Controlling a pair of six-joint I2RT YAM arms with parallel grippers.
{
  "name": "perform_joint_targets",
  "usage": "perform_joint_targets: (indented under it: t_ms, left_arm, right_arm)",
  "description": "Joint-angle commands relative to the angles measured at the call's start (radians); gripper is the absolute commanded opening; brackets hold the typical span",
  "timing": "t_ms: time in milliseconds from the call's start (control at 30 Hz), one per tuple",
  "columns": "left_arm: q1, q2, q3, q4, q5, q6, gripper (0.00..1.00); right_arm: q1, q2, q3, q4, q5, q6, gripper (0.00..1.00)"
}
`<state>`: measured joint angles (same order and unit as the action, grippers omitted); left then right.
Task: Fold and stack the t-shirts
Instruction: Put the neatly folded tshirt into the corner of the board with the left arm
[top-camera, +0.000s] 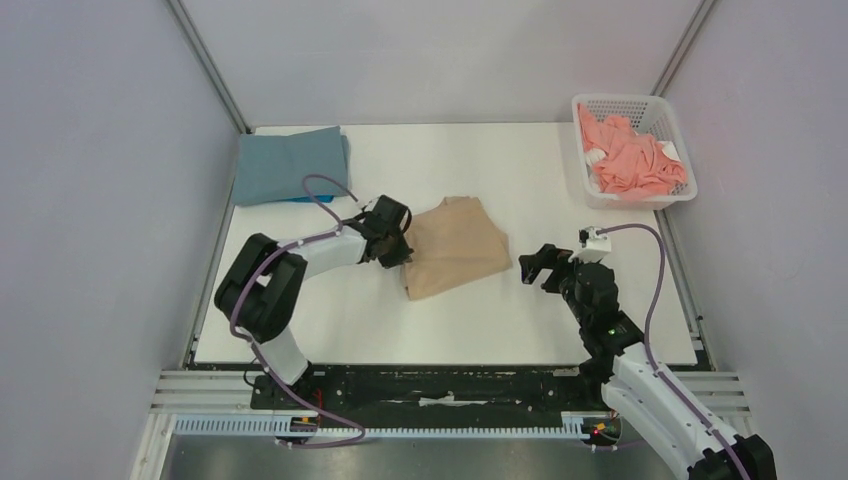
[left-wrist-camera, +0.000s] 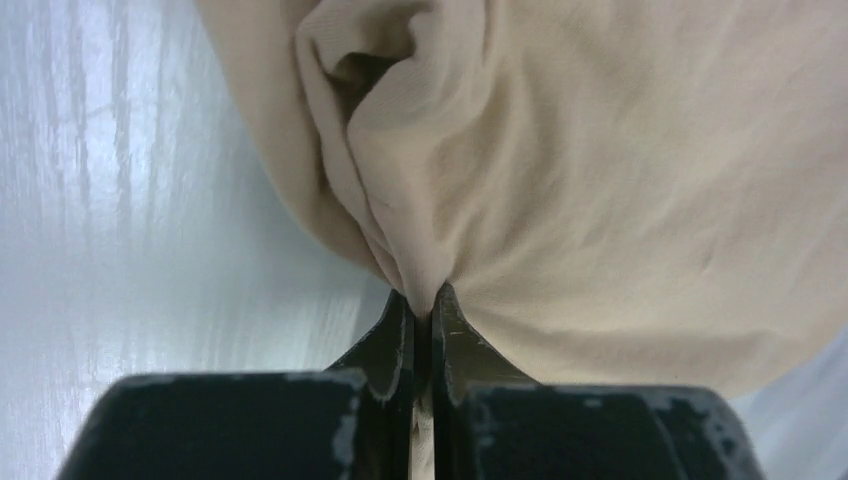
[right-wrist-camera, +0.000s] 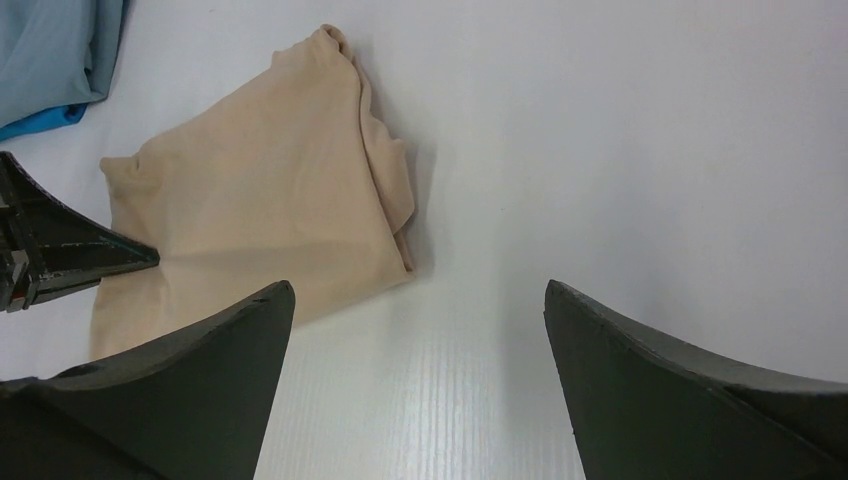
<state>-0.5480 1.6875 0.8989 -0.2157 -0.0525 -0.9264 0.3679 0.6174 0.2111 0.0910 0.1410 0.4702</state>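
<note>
I need to lift my left gripper outward next, lower it over the grey-blue t-shirt (top-camera: 288, 165) and release, as that t-shirt is outward and to its left in the top view.
A folded tan t-shirt (top-camera: 455, 248) (right-wrist-camera: 260, 210) lies mid-table. My left gripper (top-camera: 400, 250) (left-wrist-camera: 425, 300) is shut on a pinch of that shirt's left edge, and the cloth (left-wrist-camera: 600, 180) bunches into a ridge at the fingertips. My right gripper (top-camera: 530, 265) (right-wrist-camera: 418, 290) hovers open just right of the shirt, with only bare table between its fingers. A folded grey-blue t-shirt (top-camera: 288, 165) (right-wrist-camera: 55, 50) rests at the back left on a bright blue one (top-camera: 300, 198) (right-wrist-camera: 45, 118), of which only an edge shows. A coral pink t-shirt (top-camera: 630, 160) lies crumpled in the basket.
The white lattice basket (top-camera: 640, 100) stands at the table's back right corner. Grey walls close in the left, right and back sides. A black rail with the arm bases runs along the near edge (top-camera: 450, 385).
</note>
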Motion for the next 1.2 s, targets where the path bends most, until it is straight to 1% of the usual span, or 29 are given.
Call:
perform_joint_targets:
  t_ms: [0, 67, 167, 233, 300, 533, 633, 733, 867, 1067, 1167]
  left_arm:
    - [-0.029, 0.123, 0.166, -0.33, -0.296, 0.112, 0.02]
    - [-0.032, 0.145, 0.29, -0.402, -0.406, 0.192, 0.02]
    - [-0.027, 0.169, 0.411, -0.4, -0.549, 0.34, 0.02]
    - [-0.01, 0.193, 0.489, -0.365, -0.554, 0.486, 0.02]
    - [0.01, 0.224, 0.565, -0.354, -0.551, 0.591, 0.02]
    - [0.066, 0.318, 0.736, -0.241, -0.72, 0.948, 0.02]
    - [0.097, 0.336, 0.779, -0.169, -0.732, 1.081, 0.02]
    - [0.148, 0.356, 0.851, -0.174, -0.684, 1.156, 0.02]
    - [0.194, 0.38, 0.926, -0.144, -0.728, 1.242, 0.02]
    - [0.269, 0.35, 0.985, -0.121, -0.669, 1.268, 0.02]
    - [0.284, 0.35, 1.036, -0.128, -0.68, 1.286, 0.02]
  right_arm:
    - [-0.004, -0.036, -0.005, -0.018, 0.071, -0.012, 0.98]
    - [-0.003, -0.046, -0.011, -0.019, 0.094, -0.009, 0.98]
    - [-0.003, -0.047, -0.011, -0.03, 0.154, -0.007, 0.98]
    - [-0.003, -0.039, -0.002, -0.05, 0.195, -0.007, 0.98]
    - [-0.003, -0.033, 0.001, -0.058, 0.21, -0.004, 0.98]
    - [-0.003, -0.025, -0.001, -0.064, 0.246, 0.0, 0.98]
    - [-0.003, -0.023, 0.001, -0.068, 0.276, -0.001, 0.98]
    - [-0.003, -0.012, 0.005, -0.068, 0.286, -0.002, 0.98]
    - [-0.003, 0.022, 0.008, -0.059, 0.305, -0.005, 0.98]
    - [-0.002, 0.113, 0.026, -0.054, 0.32, -0.014, 0.98]
    - [-0.003, 0.153, 0.038, -0.058, 0.328, -0.021, 0.98]
